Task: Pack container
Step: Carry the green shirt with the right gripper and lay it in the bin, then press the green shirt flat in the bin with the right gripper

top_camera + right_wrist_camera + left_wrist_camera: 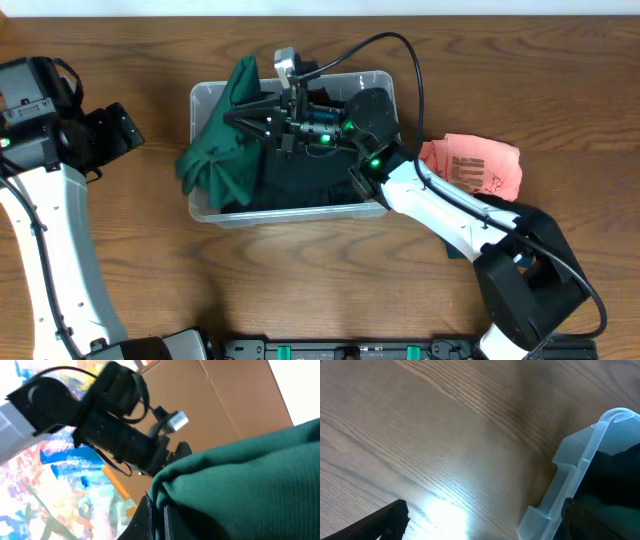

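Observation:
My right gripper should release its cloth fold at the bin's side by the salmon-pink garment, as the green garment [212, 152] still hangs over the opposite side.
The container [205, 98] is a clear bin at the table's middle, and its corner [580, 460] shows in the left wrist view. A black garment [300, 185] lies inside it. A green garment [212, 152] hangs over its left wall. My right gripper [262, 118] reaches over the bin from the right and is shut on a fold of the green garment [250, 470], with the cloth pinched between the fingers [157, 515]. My left gripper [122, 128] is held left of the bin, over bare wood. It stands open [485, 532] with nothing between its fingers.
A salmon-pink garment [478, 166] lies on the table to the right of the bin, beside the right arm [450, 210]. The left arm's white link [55, 250] runs down the left edge. Wooden tabletop [420, 435] surrounds the bin.

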Motion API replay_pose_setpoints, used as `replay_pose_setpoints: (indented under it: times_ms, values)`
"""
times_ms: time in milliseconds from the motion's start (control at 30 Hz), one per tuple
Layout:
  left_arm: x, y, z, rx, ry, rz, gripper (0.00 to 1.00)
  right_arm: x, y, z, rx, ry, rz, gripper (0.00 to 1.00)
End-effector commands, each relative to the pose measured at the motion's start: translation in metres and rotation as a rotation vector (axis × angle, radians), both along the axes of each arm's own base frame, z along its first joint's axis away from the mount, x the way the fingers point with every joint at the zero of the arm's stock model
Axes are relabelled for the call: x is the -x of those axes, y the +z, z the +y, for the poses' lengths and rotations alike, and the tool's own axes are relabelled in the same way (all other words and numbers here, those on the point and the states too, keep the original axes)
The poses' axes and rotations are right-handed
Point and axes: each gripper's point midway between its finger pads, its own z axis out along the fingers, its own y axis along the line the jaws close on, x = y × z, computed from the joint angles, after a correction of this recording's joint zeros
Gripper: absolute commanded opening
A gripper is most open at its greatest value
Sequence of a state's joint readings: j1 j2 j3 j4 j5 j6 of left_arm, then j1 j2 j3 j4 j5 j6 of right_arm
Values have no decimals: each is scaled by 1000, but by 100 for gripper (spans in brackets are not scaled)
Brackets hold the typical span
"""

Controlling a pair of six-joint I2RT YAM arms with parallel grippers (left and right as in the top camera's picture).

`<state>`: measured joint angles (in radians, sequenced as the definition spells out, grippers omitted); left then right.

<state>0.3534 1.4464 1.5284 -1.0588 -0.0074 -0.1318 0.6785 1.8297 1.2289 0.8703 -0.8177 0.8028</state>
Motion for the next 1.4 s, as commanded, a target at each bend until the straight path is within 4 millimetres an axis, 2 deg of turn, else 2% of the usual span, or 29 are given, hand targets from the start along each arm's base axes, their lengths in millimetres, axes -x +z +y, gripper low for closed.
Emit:
replay_pose_setpoints:
  times_ms: [0, 133, 200, 267, 400, 533, 667, 800, 933, 1100, 1133, 1167, 1200, 1267, 1367]
  values:
    - [1, -2, 3, -1, 16, 8, 98, -3, 5, 1, -3, -15, -5, 1]
    - [1, -2, 3, -1, 16, 8, 98, -3, -9, -3, 51, 20, -2, 1]
    - [1, -2, 3, -1, 16, 8, 98, -12, -22, -10, 95, 13, 39, 1]
    - [1, -2, 3, -1, 16, 8, 98, -27, -43, -22, 164, -17, 91, 1]
    - [1, -2, 3, -1, 16, 8, 98, -53, -90, -54, 314, -89, 180, 1]
    - [1, -2, 3, -1, 15, 8, 98, -70, -116, -92, 387, -122, 284, 1]
    - [1, -2, 3, -1, 16, 8, 98, -76, -123, -127, 385, -96, 387, 1]
    - [1, -2, 3, -1, 16, 8, 98, -68, -126, -150, 371, -33, 474, 1]
    - [1, -2, 3, -1, 16, 8, 98, -50, -134, -162, 395, 17, 554, 1]
    - [1, -2, 3, -1, 16, 8, 98, -23, -145, -173, 506, 10, 542, 1]
    - [1, -2, 3, -1, 16, 8, 98, -21, -148, -176, 535, -7, 533, 3]
    - [1, -2, 3, -1, 15, 8, 98, -20, -149, -178, 558, -22, 522, 12]
    - [1, -2, 3, -1, 16, 8, 98, -18, -148, -180, 577, -34, 499, 15]
    - [1, -2, 3, -1, 16, 8, 98, -15, -139, -182, 578, -36, 451, 13]
    - [1, -2, 3, -1, 15, 8, 98, -11, -126, -186, 604, -67, 361, 3]
